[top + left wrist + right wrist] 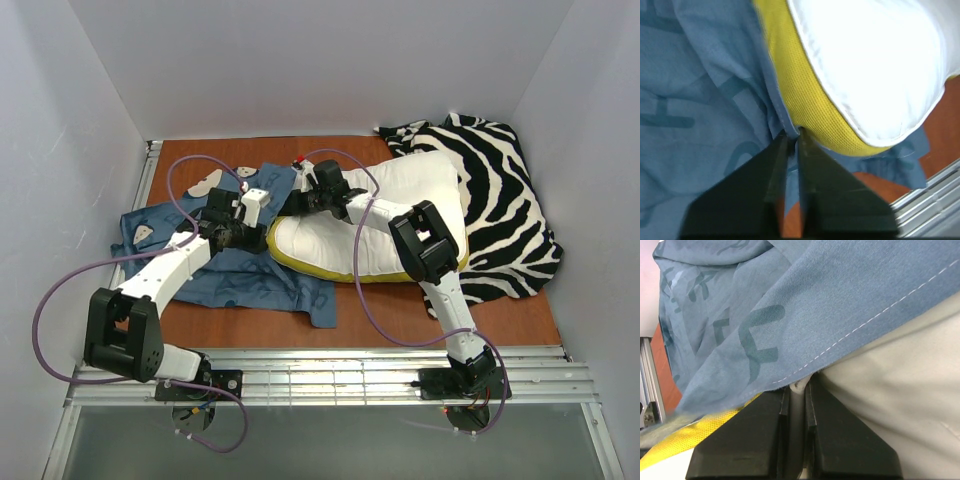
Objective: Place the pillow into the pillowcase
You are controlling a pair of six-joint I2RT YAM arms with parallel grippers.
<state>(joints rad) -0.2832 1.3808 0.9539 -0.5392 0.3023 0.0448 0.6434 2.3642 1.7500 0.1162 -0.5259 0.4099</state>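
My right gripper is under the stitched blue hem with the pillow in its grip; next it should draw back toward my base and release the pillow. The pillow's yellow-edged near corner is still outside the pillowcase (250, 280).
The white pillow (400, 215) with its yellow underside edge lies in the middle of the table. Its left end meets the blue pillowcase (250, 280), which is spread out to the left. My left gripper (258, 240) is at the pillow's near left corner. In the left wrist view it (792, 136) is shut on the pillowcase's edge (715, 100), right against the yellow edge (810, 105). My right gripper (290, 205) is at the pillow's far left corner. In the right wrist view it (796, 387) is shut at the stitched blue hem (840, 315) lying over the pale pillow (900, 400).
A black-and-white zebra-striped cloth (505, 200) lies crumpled behind and to the right of the pillow. White walls close in the back and both sides. A metal rail (330, 375) runs along the near edge. Purple cables loop over both arms.
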